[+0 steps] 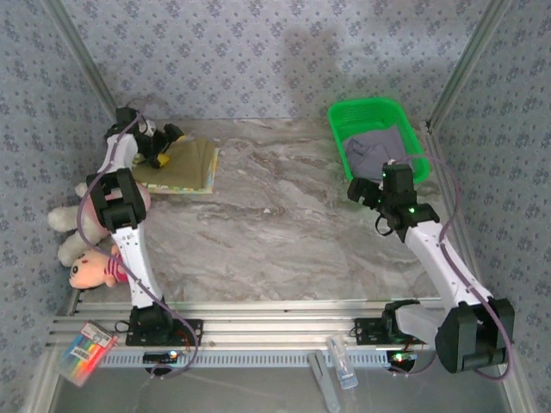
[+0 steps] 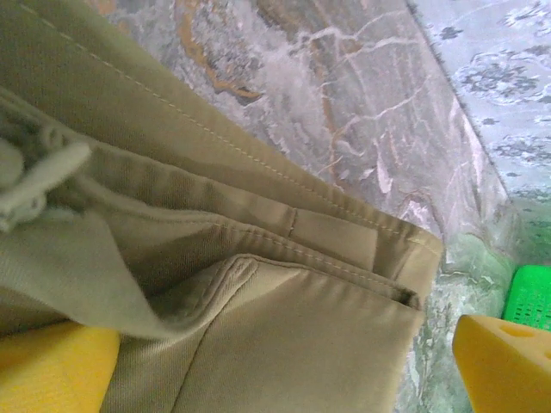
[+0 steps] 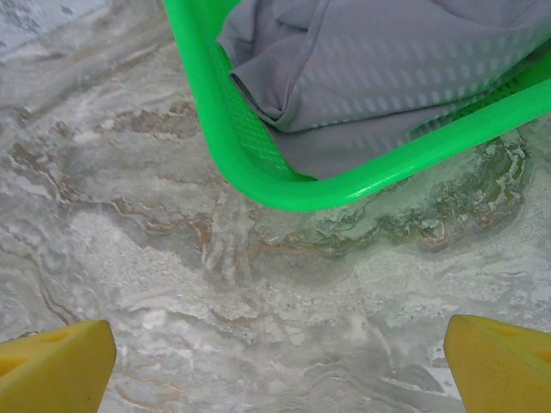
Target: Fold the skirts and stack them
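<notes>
The right gripper moves outward over the basket rim (image 3: 258, 163) next, then down. The lavender skirt's crumpled middle (image 3: 387, 45) is outward of it and lower, behind that rim.
A folded olive-khaki skirt (image 1: 188, 166) lies at the table's far left, with a paler cloth edge showing under it. My left gripper (image 1: 162, 146) hovers right over it. In the left wrist view the olive skirt (image 2: 258, 258) spreads beneath the open left gripper (image 2: 275, 379), and the yellow fingertips (image 2: 52, 370) stand far apart with nothing clamped between them. A lavender skirt (image 1: 379, 151) lies crumpled in the green basket (image 1: 340, 129) at the far right. My right gripper (image 1: 368, 194) hangs open over bare marble just in front of the basket rim (image 3: 258, 163); the lavender skirt (image 3: 379, 77) lies beyond it.
A pink plush toy (image 1: 86, 249) lies against the left wall beside the left arm. A colourful packet (image 1: 86, 351) and a clear bottle (image 1: 340, 361) rest on the near rail. Patterned walls close in the table on three sides. The marble middle (image 1: 284, 224) is bare.
</notes>
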